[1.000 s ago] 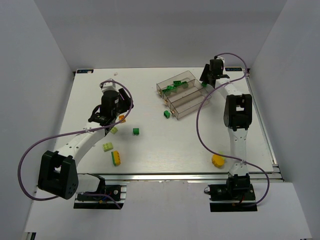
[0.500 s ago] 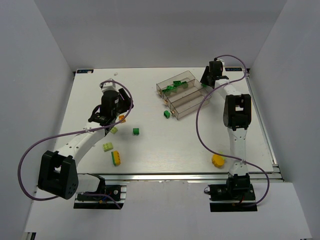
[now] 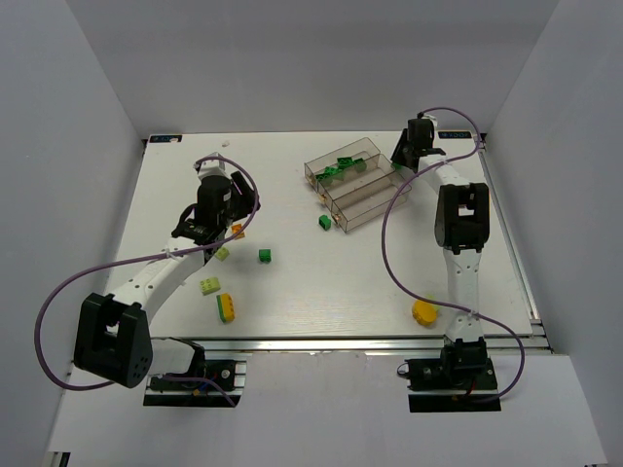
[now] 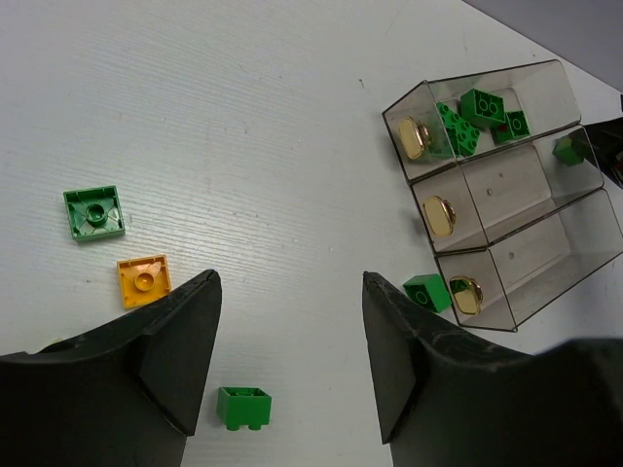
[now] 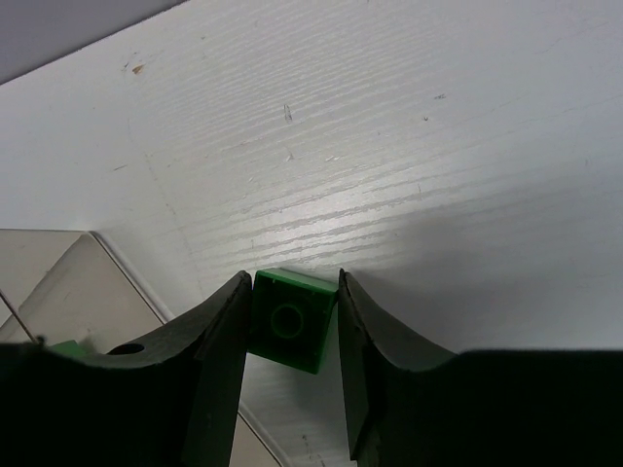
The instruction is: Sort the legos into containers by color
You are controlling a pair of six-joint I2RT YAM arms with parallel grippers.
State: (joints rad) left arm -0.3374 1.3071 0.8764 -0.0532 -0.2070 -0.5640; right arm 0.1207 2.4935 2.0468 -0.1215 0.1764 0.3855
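The tray's far trough [image 3: 349,161] already has green legos in it, so I should lift my right gripper and swing it over there, to its left in the top view.
The containers are a clear tray [image 3: 370,199] of three troughs [image 4: 506,185]. Several dark green legos [image 4: 467,115] lie in its far trough. My right gripper [image 5: 292,289] is down at the tray's far right end [image 3: 402,159], shut on one green lego [image 5: 289,321], which also shows in the left wrist view [image 4: 568,149]. My left gripper [image 4: 290,282] hangs open over the table at the left [image 3: 201,226], holding nothing. Below it lie a green lego [image 4: 243,407], an orange one [image 4: 144,279] and an upturned green one [image 4: 94,212]. Another green lego [image 4: 426,292] rests against the tray's near end.
Pale yellow-green legos [image 3: 210,286] and a stacked yellow, green and orange lego [image 3: 226,307] lie near the left arm. A yellow piece [image 3: 424,311] sits by the right arm's base. White walls close in the table on three sides.
My right gripper's jaws have narrowed onto the green lego by the tray's end. The left arm has held still.
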